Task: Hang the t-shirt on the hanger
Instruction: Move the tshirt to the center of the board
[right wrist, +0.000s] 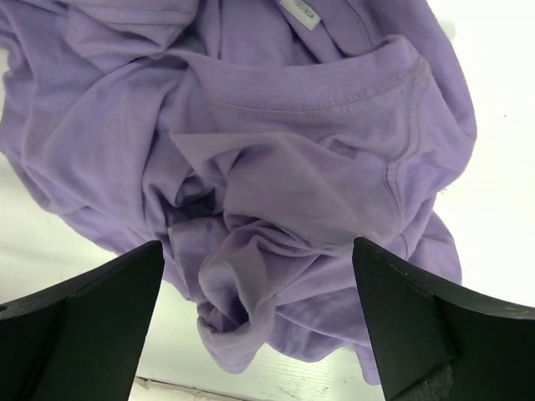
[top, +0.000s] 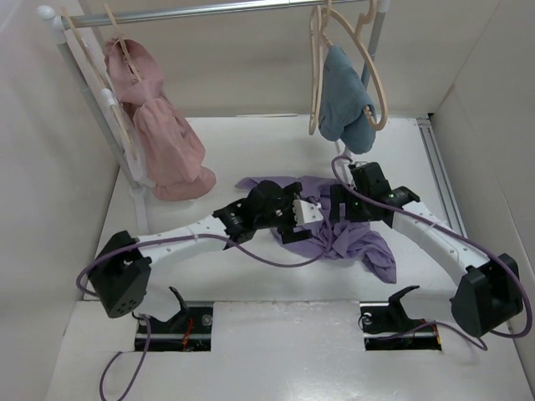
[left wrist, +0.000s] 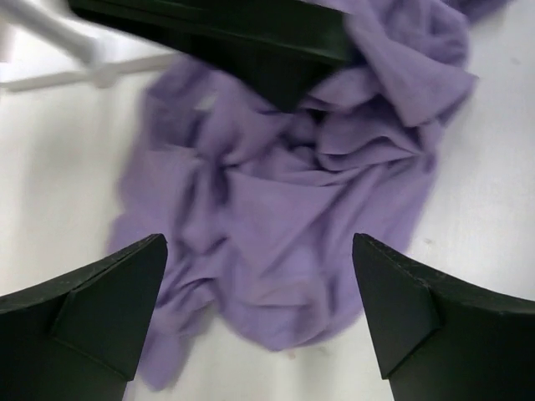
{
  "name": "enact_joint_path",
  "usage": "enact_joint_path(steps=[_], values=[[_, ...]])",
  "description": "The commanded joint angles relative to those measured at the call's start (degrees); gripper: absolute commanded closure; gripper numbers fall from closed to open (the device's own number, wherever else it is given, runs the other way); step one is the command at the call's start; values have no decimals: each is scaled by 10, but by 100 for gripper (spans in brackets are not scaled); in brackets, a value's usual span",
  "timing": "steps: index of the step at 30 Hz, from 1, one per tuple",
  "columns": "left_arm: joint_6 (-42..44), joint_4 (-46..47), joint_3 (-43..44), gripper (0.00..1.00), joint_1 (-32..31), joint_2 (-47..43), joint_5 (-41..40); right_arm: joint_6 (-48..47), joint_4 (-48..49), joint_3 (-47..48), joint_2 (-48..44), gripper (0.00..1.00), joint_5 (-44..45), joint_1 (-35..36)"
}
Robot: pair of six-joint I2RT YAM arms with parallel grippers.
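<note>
Next, my left gripper draws its fingers back and down onto the shirt's fold and closes. The shirt's near edge lies below and back from my open left gripper.
The lavender t-shirt lies crumpled on the white table between both arms. It also shows in the left wrist view and in the right wrist view, where its collar and label face up. My left gripper is open just above the shirt's near edge. My right gripper is open over a bunched fold of the shirt. Neither holds anything. A pale-beige hanger hangs on the rail at the back right.
A metal rail spans the back. A pink ruffled garment hangs on a hanger at the left and a blue-teal cloth on another at the right. White walls enclose the table. The right gripper's black body crosses the top of the left wrist view.
</note>
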Motion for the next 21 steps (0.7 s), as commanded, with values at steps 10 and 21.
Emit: enact_joint_path(steps=[10,21], values=[[-16,49,-20,0,-125,174,-85,83,-44,0,-35,2,17,9],[47,87,-36,53,-130,235,-150,93,8,-72,-50,13,-13,15]])
